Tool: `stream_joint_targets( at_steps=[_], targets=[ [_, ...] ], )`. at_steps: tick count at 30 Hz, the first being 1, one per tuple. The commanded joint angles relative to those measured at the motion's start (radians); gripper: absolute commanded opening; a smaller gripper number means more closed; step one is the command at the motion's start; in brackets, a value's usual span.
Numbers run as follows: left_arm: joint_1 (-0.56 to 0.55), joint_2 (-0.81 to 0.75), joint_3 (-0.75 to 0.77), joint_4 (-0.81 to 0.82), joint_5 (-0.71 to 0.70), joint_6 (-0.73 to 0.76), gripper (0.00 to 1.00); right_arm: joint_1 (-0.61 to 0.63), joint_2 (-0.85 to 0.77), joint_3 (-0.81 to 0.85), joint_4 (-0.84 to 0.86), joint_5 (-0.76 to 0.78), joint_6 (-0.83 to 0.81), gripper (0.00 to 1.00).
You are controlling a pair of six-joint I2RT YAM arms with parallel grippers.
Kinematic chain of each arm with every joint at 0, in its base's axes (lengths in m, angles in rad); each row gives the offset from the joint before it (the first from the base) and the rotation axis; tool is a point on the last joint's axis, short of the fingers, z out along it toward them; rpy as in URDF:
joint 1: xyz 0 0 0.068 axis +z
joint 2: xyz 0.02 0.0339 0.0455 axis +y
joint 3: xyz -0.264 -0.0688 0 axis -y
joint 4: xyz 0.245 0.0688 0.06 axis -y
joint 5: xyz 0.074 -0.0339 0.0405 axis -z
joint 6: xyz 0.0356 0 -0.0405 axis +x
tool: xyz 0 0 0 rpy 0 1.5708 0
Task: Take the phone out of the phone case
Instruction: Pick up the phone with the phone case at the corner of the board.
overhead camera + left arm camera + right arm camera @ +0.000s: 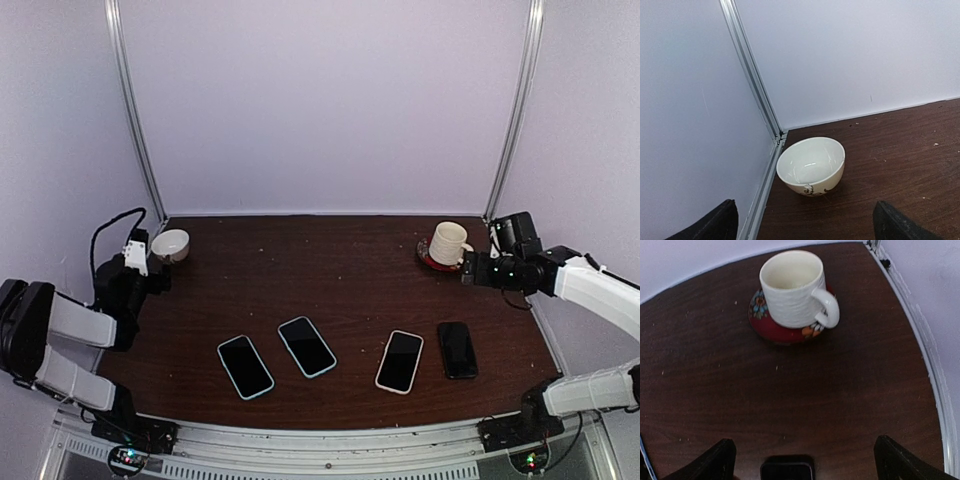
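Note:
The right gripper tilts downward and comes back and down astride the black phone's middle (457, 350) next, since bare table beside both long edges leaves finger room.
Several phones lie face up in a row on the dark wooden table (340, 270). Two sit in light blue cases (245, 366) (307, 346), a third in a white case (400, 361), and a black one (457, 349) lies at the right. In the right wrist view only the black phone's top edge (787, 471) shows, low between the fingers. My right gripper (470, 270) (807, 462) hangs open above the table between the black phone and a mug, holding nothing. My left gripper (150, 268) (805, 227) is open and empty at the far left, well away from the phones.
A white bowl (170, 245) (811, 165) stands in the back left corner by the metal frame post (752, 80), just ahead of the left gripper. A white mug (448, 243) (792, 290) on a red saucer (767, 327) stands at the back right. White walls enclose the table.

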Motion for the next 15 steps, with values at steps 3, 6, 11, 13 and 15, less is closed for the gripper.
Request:
stream_joint_targets(
  at_steps=[3,6,11,13,15],
  targets=[
    [-0.015,-0.24,0.103,-0.428,-0.037,-0.123,0.97,0.131,-0.098,-0.04,-0.329,-0.06,0.162,1.0],
    [-0.067,-0.295,0.202,-0.687,-0.132,-0.133,0.98,0.167,-0.118,-0.067,-0.37,-0.056,0.206,1.0],
    [-0.125,-0.409,0.229,-0.807,-0.233,-0.2,0.98,0.222,-0.077,-0.095,-0.415,-0.04,0.264,1.0],
    [-0.126,-0.456,0.249,-0.872,-0.239,-0.282,0.97,0.245,-0.055,-0.106,-0.42,-0.037,0.278,1.0],
    [-0.126,-0.496,0.302,-1.012,-0.261,-0.427,0.97,0.261,-0.034,-0.12,-0.41,-0.039,0.289,1.0]
  ],
)
